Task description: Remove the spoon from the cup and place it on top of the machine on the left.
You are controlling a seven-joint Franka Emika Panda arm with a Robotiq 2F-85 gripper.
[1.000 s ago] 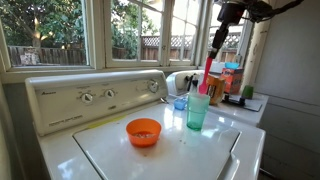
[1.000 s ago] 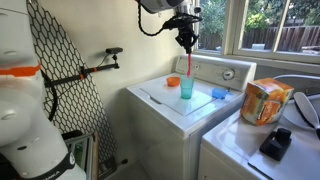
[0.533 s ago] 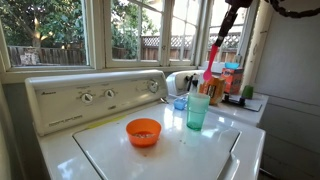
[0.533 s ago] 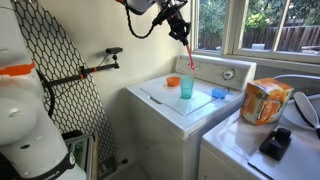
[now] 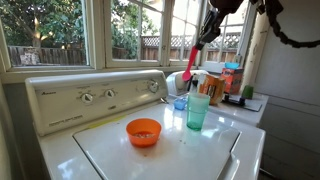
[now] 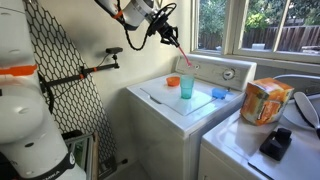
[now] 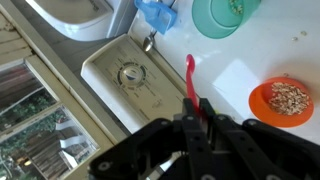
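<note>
The red spoon needs to get to the gap on the lid between the orange bowl and teal cup, so my gripper should go down toward that gap first.
My gripper (image 7: 198,105) is shut on the handle of a red spoon (image 7: 191,78), which hangs in the air with its bowl end pointing down. In both exterior views the gripper (image 5: 206,30) (image 6: 160,24) is high above the white washing machine (image 5: 190,155) (image 6: 172,106), and the spoon (image 5: 191,66) (image 6: 178,47) is tilted. The teal cup (image 5: 198,110) (image 6: 186,87) (image 7: 226,14) stands upright on the washer lid, apart from the spoon and below it. In the wrist view the spoon lies over the lid's edge, near the control panel dial (image 7: 130,75).
An orange bowl (image 5: 143,131) (image 6: 173,81) (image 7: 288,98) with food sits on the lid. A small blue object (image 6: 219,94) (image 7: 157,14) lies near the panel. An orange box (image 6: 262,102) and a black holder stand on the neighbouring machine. Windows are behind, and an ironing board (image 6: 62,80) is beside the washer.
The gripper has lifted the spoon clear of the cup and carried it up and sideways, away from the cup toward the control panel side. The spoon is now more tilted.
</note>
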